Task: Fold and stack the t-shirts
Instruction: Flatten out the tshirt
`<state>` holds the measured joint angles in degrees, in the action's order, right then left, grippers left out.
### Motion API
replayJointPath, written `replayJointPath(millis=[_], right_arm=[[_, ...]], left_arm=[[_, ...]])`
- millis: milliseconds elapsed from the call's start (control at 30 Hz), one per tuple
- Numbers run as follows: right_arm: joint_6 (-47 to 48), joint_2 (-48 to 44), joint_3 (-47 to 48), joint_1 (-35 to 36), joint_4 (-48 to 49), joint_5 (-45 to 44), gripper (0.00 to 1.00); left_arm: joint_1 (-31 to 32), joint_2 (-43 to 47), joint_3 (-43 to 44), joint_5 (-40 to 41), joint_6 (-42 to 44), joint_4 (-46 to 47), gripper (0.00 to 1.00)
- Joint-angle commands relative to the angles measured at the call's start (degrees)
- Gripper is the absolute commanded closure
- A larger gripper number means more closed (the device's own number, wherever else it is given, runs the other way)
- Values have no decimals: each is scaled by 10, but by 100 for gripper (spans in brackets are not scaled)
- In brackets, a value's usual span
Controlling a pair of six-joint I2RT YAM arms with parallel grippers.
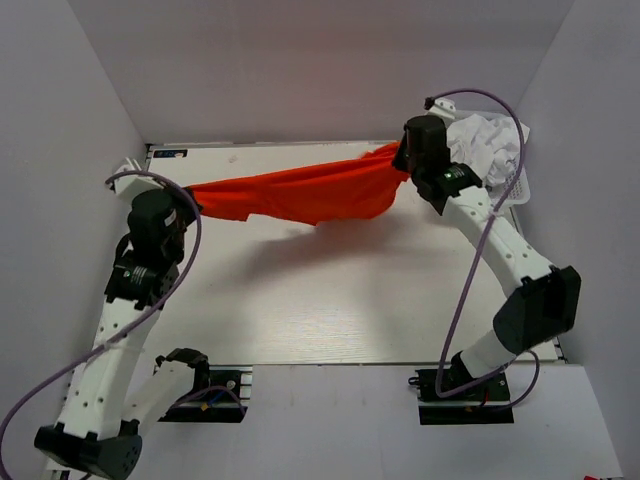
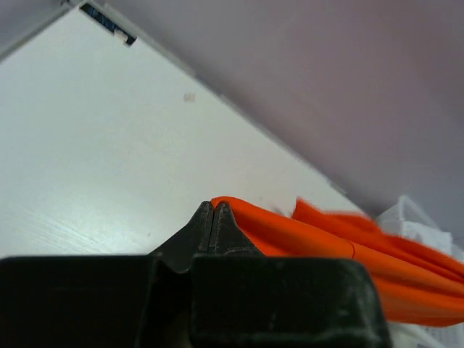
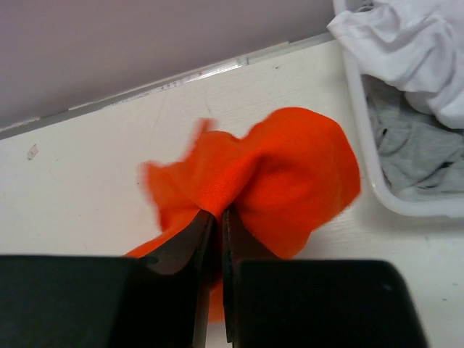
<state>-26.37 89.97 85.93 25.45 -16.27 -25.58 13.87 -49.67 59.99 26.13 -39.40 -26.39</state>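
The right gripper rises next, then lowers away from the basket to release over the clear far tabletop, since the t-shirt's end hangs bunched.
A bright orange-red t-shirt (image 1: 300, 195) hangs stretched above the white table between my two grippers, sagging in the middle. My left gripper (image 1: 190, 207) holds its left end. In the left wrist view the jaws (image 2: 213, 206) are pressed together with the orange cloth (image 2: 326, 239) running off to the right from their tips. My right gripper (image 1: 405, 160) holds the right end. Its jaws (image 3: 219, 212) pinch a bunched fold of the orange t-shirt (image 3: 290, 167). Crumpled white t-shirts (image 1: 485, 140) lie in the basket at the back right, also seen in the right wrist view (image 3: 406, 43).
The white plastic basket (image 1: 522, 185) stands at the table's back right corner, just right of my right gripper; its rim (image 3: 362, 123) shows close by, with grey cloth (image 3: 413, 152) inside. Enclosure walls stand behind and on both sides. The table (image 1: 330, 300) lies below the shirt.
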Motion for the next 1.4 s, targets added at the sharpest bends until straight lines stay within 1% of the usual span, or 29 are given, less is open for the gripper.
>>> replayJointPath(millis=[0,100,133,233,300,367,467,533,600,633,733,767,800,833,867,900,933,967,1000,1033,1100,1133,1167,1200,1233,1267,1300,1333,1367], right_arm=[[9,-73,14,-8,-32,-53,88],[47,-132,26,-5,-39,-30,88],[62,-171,27,-5,-37,-5,88],[84,-217,28,-4,-25,42,94],[101,-247,28,-5,-9,74,99],[113,-240,40,-6,0,88,99],[124,-214,72,-5,-13,106,96],[126,-155,100,-6,-32,123,95],[133,-73,128,-8,-52,134,94],[127,-49,149,-8,-59,136,94],[133,104,211,-14,-100,163,94],[134,130,229,-15,-101,166,91],[144,153,234,-18,-97,191,87],[147,214,244,-18,-94,198,84],[153,232,256,-16,-93,206,77],[156,250,261,-17,-95,212,42],[154,293,287,-16,-127,209,24],[160,306,314,-15,-141,207,10],[159,315,320,-13,-153,200,10],[159,310,305,-13,-155,196,10],[156,279,276,-15,-135,197,10],[148,268,220,-12,-127,195,10],[142,224,198,-13,-103,197,10],[137,209,176,-13,-98,195,10],[126,193,111,-13,-91,198,10],[116,147,90,-14,-74,200,10],[112,132,68,-15,-68,198,10],[101,103,6,-16,-66,195,10],[88,88,-14,-17,-62,190,10]], left_arm=[[0,49,54,47,26,-15,100],[0,91,75,35,48,11,100],[0,100,80,28,54,18,100],[-5,130,91,-32,77,60,100],[-5,130,99,-62,85,74,100],[-5,115,104,-62,85,74,100],[-5,85,104,-62,85,74,100],[-5,45,95,-44,85,69,100],[-5,11,73,-21,72,69,100],[-5,-34,67,-14,65,55,100],[-11,-112,32,-7,31,36,100],[-11,-165,6,-24,25,36,100],[-17,-193,-6,-33,20,44,100],[-23,-219,-15,-47,-1,44,100],[-23,-246,-21,-67,-8,31,100],[-23,-294,-21,-67,-21,13,87],[-30,-314,-8,-67,-41,-11,68],[-30,-330,15,-51,-41,-49,45],[-30,-340,25,-41,-41,-64,10],[-30,-340,31,-34,-41,-72,0],[-30,-330,31,-21,-41,-65,0],[-30,-323,17,-21,-41,-58,0],[-30,-316,10,-21,-41,-51,0],[-30,-309,5,-27,-41,-45,0],[-30,-309,-1,-28,-41,-45,0],[-36,-309,-1,-21,-41,-45,0],[-36,-314,-1,-14,-41,-58,0],[-42,-315,-1,-7,-41,-59,0],[-47,-321,-1,-2,-41,-67,0]])
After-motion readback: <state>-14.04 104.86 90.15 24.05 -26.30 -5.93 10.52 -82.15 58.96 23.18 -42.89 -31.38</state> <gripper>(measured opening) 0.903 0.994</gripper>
